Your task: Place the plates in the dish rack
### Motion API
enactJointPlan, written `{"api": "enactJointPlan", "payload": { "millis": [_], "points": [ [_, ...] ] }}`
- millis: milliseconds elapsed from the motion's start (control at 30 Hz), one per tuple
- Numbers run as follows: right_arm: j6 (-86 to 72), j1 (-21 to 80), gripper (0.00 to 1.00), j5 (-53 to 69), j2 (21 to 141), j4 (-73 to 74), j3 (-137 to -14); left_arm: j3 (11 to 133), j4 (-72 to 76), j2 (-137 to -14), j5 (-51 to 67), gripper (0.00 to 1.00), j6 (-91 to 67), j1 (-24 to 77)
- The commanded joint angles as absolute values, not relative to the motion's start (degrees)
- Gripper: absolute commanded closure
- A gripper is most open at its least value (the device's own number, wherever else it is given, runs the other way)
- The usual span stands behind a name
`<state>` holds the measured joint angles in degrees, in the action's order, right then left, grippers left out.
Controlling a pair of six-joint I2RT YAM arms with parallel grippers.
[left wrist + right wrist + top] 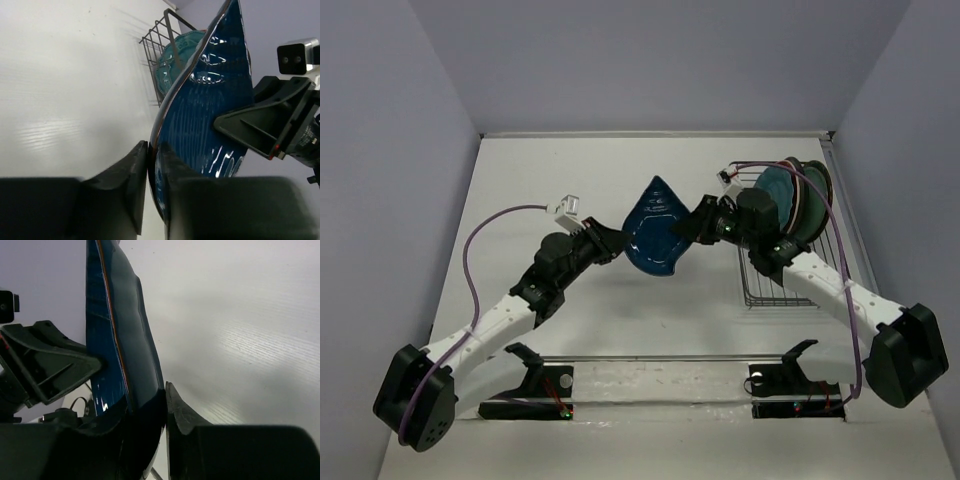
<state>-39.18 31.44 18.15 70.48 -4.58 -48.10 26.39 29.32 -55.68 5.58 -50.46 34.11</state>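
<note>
I will next swing the navy plate in my right gripper outward over the rack (790,290) while turning it. I will then bring it down beside the teal plate (775,195) and release it, since the wires there are empty.
The navy leaf-shaped plate (655,228) hangs on edge in mid-air over the middle of the table, gripped from both sides. My left gripper (620,243) is shut on its left rim; the left wrist view shows both fingers (135,175) pinching the plate (215,95). My right gripper (692,228) is shut on its right rim, its jaws clamping the plate (120,340) in the right wrist view. The black wire dish rack (790,290) stands at the right and holds the teal scalloped plate (775,195) upright, with other plates (817,190) behind it.
The rack (155,45) and the teal plate (172,65) lie just beyond the navy plate in the left wrist view. Two black brackets (525,380) (785,380) sit at the near edge. Grey walls enclose the white table (570,180).
</note>
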Motion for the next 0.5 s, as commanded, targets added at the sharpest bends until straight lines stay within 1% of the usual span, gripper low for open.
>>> {"api": "enactJointPlan", "payload": {
  "millis": [0, 33, 67, 100, 167, 200, 267, 333, 400, 467],
  "points": [
    [-37.19, 31.73, 0.93, 11.53, 66.54, -7.49, -48.60, 28.73, 38.86, -52.48, 6.42, 0.33, -52.30, 34.72],
    [-36.22, 31.73, 0.93, 9.60, 66.19, -5.73, -49.39, 29.35, 36.59, -51.69, 5.81, 0.21, -50.21, 34.72],
    [-34.64, 31.73, 0.93, 8.01, 65.75, -3.62, -51.92, 31.53, 30.30, -50.90, 4.67, 0.03, -48.71, 34.72],
    [-31.41, 31.73, 0.93, 3.30, 65.57, 1.88, -53.68, 32.68, 27.36, -48.71, 2.31, 0.01, -47.21, 34.63],
    [-28.23, 31.73, 0.93, -2.52, 64.95, 6.22, -58.77, 35.32, 19.65, -46.16, 0.63, 0.01, -42.05, 34.72],
    [-24.99, 31.73, 0.93, -7.60, 64.95, 8.07, -60.54, 36.20, 17.25, -43.36, -1.04, 0.01, -40.45, 34.72],
    [-21.90, 30.33, 0.93, -13.07, 65.56, 14.13, -64.49, 38.74, 12.42, -40.71, -3.24, 0.01, -36.93, 34.72],
    [-17.08, 29.54, 0.93, -22.29, 66.96, 19.39, -70.12, 41.47, 5.38, -37.72, -4.04, 0.01, -31.66, 34.72],
    [-12.95, 28.13, 0.93, -30.36, 69.07, 23.53, -75.03, 42.88, -0.14, -35.52, -5.18, 0.01, -27.36, 34.72],
    [-10.82, 26.90, 0.93, -34.52, 70.39, 25.39, -77.68, 43.77, -5.16, -34.11, -5.71, 0.01, -25.15, 34.72]
  ]
}}
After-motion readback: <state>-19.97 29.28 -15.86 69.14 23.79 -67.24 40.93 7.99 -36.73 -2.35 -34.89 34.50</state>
